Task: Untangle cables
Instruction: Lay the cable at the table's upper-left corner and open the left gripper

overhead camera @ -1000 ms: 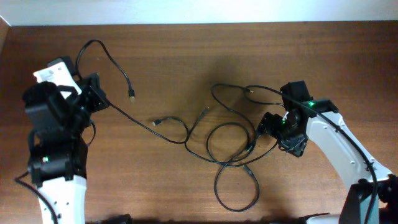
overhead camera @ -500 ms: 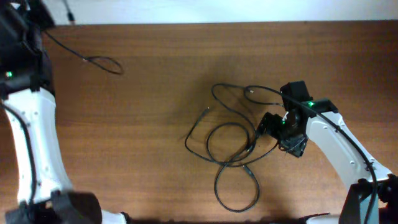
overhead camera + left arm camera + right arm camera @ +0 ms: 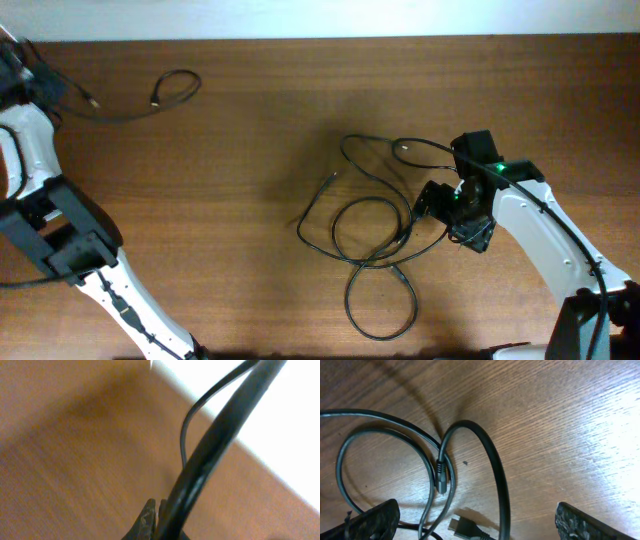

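Observation:
I need to move the cable in my left gripper toward the small loop (image 3: 176, 90) next and then release it, since it already lies apart from the pile.
One thin black cable (image 3: 196, 84) lies apart at the table's far left, with a small loop at its right end. My left gripper (image 3: 48, 90) is at the far left corner, shut on this cable (image 3: 210, 455); the jaws (image 3: 157, 520) pinch it in the left wrist view. The other cables form a pile of loose overlapping loops (image 3: 375, 262) right of centre. My right gripper (image 3: 440, 205) hovers open at the pile's right edge. In the right wrist view its fingers (image 3: 480, 527) straddle cable loops (image 3: 495, 470) and a black plug (image 3: 467, 530).
The wooden table (image 3: 250, 180) ends at a white wall edge along the far side (image 3: 300, 20). The left arm's white link (image 3: 40, 170) stretches along the left edge. The right arm (image 3: 540, 230) reaches in from the lower right.
My left arm has swung to the far left corner, dragging one cable out of the pile and across the table. The right gripper and the remaining loops have not moved.

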You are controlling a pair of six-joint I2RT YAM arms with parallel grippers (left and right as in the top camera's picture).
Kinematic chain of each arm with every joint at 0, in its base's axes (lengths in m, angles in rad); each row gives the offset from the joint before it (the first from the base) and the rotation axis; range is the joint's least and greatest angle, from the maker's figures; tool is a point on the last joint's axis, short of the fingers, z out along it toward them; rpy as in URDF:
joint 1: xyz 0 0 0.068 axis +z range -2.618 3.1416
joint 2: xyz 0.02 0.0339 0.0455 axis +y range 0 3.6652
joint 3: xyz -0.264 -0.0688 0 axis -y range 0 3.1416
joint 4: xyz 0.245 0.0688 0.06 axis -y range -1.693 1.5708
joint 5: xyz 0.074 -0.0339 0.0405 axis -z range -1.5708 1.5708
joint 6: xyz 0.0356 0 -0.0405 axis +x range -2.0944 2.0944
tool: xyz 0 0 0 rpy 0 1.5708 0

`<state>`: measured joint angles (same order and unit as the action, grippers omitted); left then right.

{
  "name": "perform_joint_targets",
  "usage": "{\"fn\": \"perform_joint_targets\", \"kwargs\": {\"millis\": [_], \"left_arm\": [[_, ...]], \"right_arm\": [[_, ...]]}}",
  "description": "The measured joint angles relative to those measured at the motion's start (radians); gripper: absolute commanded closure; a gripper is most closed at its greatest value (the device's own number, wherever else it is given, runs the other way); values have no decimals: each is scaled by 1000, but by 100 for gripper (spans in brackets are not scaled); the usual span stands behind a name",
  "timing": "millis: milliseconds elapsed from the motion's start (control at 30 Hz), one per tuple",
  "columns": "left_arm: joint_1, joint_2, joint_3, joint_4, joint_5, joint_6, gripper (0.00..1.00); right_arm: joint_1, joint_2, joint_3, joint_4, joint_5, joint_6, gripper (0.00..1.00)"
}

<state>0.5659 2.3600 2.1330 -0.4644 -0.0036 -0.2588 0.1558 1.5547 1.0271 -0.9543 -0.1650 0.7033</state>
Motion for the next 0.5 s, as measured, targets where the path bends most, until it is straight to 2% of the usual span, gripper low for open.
{"fn": "perform_joint_targets", "kwargs": {"millis": [67, 100, 133, 267, 333, 400, 500], "left_arm": [[1, 2, 275, -53, -137, 32, 100], [0, 2, 401, -19, -230, 90, 100], [-2, -13, 444, -19, -275, 126, 100], [-20, 39, 459, -302, -75, 183, 100], [-65, 219, 447, -420, -21, 187, 97], [-83, 286, 431, -483, 1, 184, 1], [-85, 253, 432, -542, -6, 162, 1]], "right_arm": [[0, 0, 0, -1, 0, 0, 2], [0, 0, 0, 0, 0, 0, 2], [0, 0, 0, 1, 0, 0, 1], [0, 0, 0, 0, 0, 0, 2], [0, 0, 0, 0, 0, 0, 2], [0, 0, 0, 0, 0, 0, 2], [0, 0, 0, 0, 0, 0, 1]]}}
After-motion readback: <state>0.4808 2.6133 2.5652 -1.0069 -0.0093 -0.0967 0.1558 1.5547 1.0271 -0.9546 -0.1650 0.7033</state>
